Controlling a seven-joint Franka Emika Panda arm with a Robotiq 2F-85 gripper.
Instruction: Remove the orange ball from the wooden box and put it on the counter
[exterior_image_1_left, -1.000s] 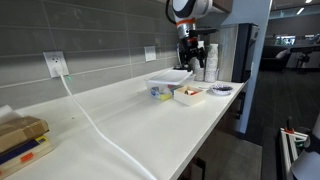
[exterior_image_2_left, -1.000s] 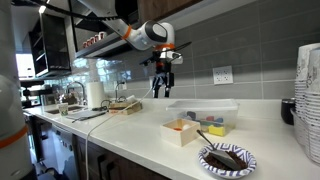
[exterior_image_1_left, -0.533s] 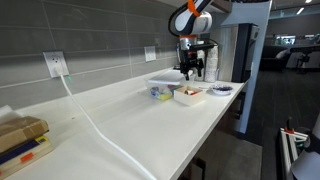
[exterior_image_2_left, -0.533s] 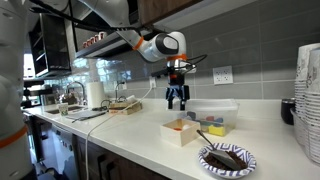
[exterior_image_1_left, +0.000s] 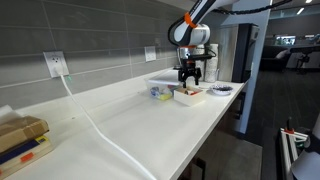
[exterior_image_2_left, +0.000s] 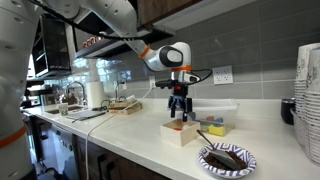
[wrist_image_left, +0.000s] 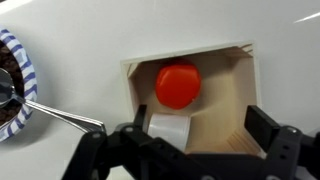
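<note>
My gripper moves past the white cup-like piece next and lowers its spread fingers around the sides of the orange ball, which lies below, beyond that piece.
The red ball lies inside the wooden box, near one end, next to a small white cup-like piece. In both exterior views the wooden box stands on the white counter. My gripper hangs just above the box with its fingers spread wide and nothing between them; it also shows in both exterior views. The ball is visible in the exterior views.
A patterned plate with dark beans and a spoon sits beside the box. A pale translucent tray and a blue-and-yellow object stand behind it. A white cable runs across the counter.
My gripper has moved from high beside the tray to over the wooden box and has come down close above it. The box and ball have not moved.
</note>
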